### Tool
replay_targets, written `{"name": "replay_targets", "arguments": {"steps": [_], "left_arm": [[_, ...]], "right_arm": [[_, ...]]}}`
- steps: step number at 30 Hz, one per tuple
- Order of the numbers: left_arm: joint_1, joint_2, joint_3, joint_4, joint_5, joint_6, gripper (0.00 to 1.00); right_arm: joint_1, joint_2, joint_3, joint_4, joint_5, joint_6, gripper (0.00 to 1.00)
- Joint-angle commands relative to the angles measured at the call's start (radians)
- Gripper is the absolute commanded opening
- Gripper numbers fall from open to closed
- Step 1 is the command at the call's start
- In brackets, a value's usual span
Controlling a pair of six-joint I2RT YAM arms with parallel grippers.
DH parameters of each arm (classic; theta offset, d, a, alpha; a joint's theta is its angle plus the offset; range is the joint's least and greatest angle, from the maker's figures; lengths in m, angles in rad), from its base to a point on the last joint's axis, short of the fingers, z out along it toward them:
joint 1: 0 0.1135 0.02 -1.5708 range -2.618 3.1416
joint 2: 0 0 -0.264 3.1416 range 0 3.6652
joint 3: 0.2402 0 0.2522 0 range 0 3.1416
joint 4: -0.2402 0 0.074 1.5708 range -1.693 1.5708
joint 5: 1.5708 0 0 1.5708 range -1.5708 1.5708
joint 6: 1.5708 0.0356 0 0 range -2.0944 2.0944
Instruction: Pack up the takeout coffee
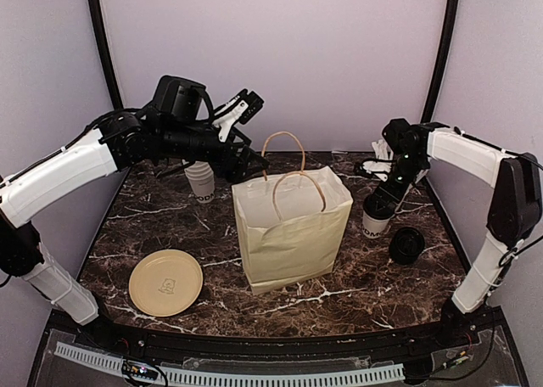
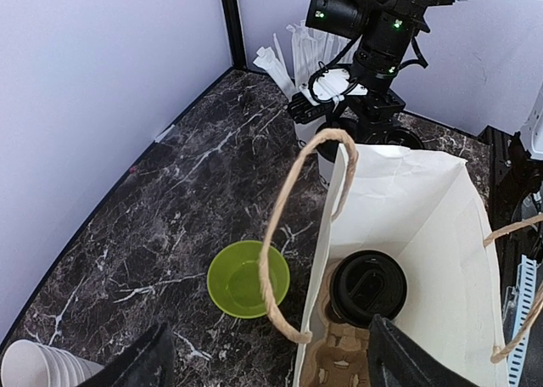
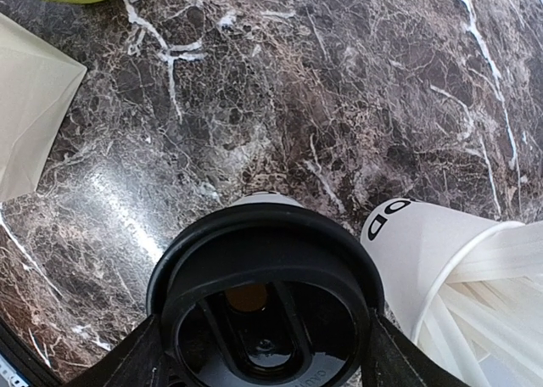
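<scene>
The right gripper carries the coffee back past the bag to bare marble beside the tan plate next. Then it releases the coffee there, because that side has my empty left gripper.
The takeout coffee, a white cup with a black lid, stands on the marble at the right, beside the paper bag. My right gripper is shut on it at the lid; from above the gripper partly covers the cup. My left gripper is open and empty, up in the air behind the bag's left side. In the left wrist view the bag is open, and a second lidded cup sits inside in a cardboard carrier.
A stack of lidless white cups stands back left. A white cup of straws stands right beside the coffee. A green bowl sits behind the bag. A loose black lid lies at the right, a tan plate front left.
</scene>
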Motion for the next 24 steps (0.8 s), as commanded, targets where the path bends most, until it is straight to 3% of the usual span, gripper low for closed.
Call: {"name": "replay_targets", "arguments": {"steps": [1,7,12,16,20,24], "left_arm": [[0.000,-0.029,-0.024,0.006,-0.007,-0.009,0.80],[0.000,0.004,-0.018,0.043,-0.040,-0.029,0.77],[0.000,0.075,0.033,0.067,-0.042,-0.036,0.66],[0.001,0.140,0.107,0.055,0.006,-0.029,0.44],[0.005,0.191,0.180,0.061,0.020,-0.026,0.13],[0.026,0.237,0.234,0.073,0.033,-0.023,0.00]], "right_arm": [[0.020,-0.030,-0.020,-0.019,0.005,0.016,0.69],[0.044,-0.099,-0.016,-0.046,-0.003,0.030,0.67],[0.083,-0.166,-0.047,-0.059,-0.042,0.040,0.67],[0.113,-0.206,-0.075,-0.070,-0.066,0.042,0.67],[0.136,-0.260,-0.107,-0.087,-0.086,0.029,0.67],[0.164,-0.322,-0.150,-0.108,-0.118,0.008,0.67]]}}
